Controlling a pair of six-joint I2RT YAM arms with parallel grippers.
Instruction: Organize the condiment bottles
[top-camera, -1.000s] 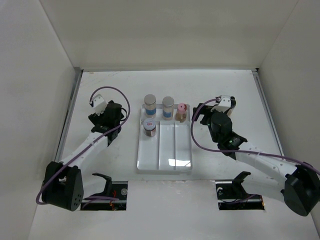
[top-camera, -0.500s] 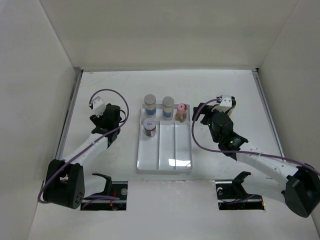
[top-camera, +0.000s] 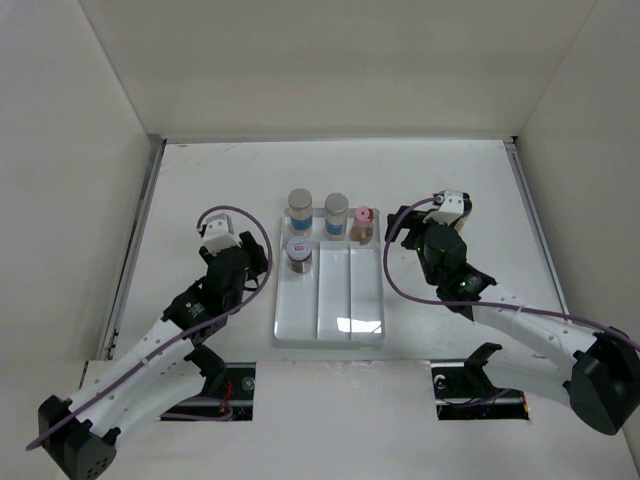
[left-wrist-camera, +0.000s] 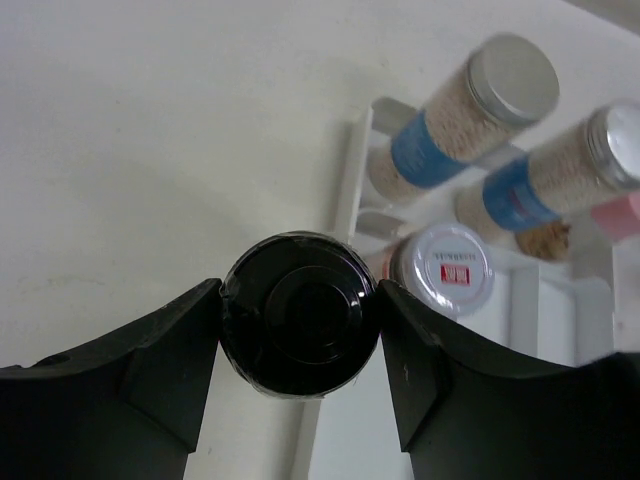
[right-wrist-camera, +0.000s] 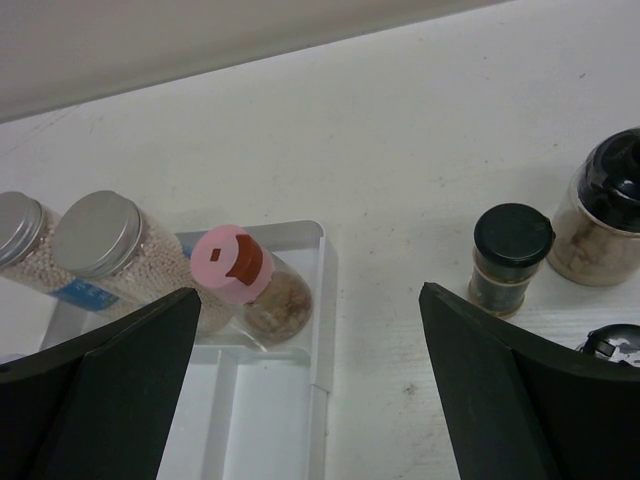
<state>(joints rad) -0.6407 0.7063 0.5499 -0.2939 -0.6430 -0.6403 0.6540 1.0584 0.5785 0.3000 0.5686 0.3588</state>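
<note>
The left gripper moves over the tray's edge and slightly back next, then down in front of the white-lidded jar, because that lane's near part is bare.
My left gripper (top-camera: 253, 264) is shut on a black-capped bottle (left-wrist-camera: 298, 312) and holds it at the left edge of the white divided tray (top-camera: 350, 305). In the tray's far end stand two grey-lidded jars with blue labels (top-camera: 300, 207) (top-camera: 336, 210), a pink-capped bottle (top-camera: 362, 223) and, nearer, a white-lidded jar (top-camera: 299, 252). My right gripper (top-camera: 398, 233) is open and empty, right of the pink-capped bottle (right-wrist-camera: 228, 266). The right wrist view shows a small black-capped bottle (right-wrist-camera: 511, 252) and a larger black-capped jar (right-wrist-camera: 610, 208) on the table right of the tray; the arm hides them from the top camera.
White walls enclose the table on three sides. The tray's near halves of all three lanes are bare (top-camera: 330, 310). The tray rim shows in the left wrist view (left-wrist-camera: 352, 180) and the right wrist view (right-wrist-camera: 322, 300). Another dark object (right-wrist-camera: 612, 345) sits at the right edge.
My left arm has swung right and nearer, from the table's left side to the tray's left edge, with the black-capped bottle. The right arm has not moved.
</note>
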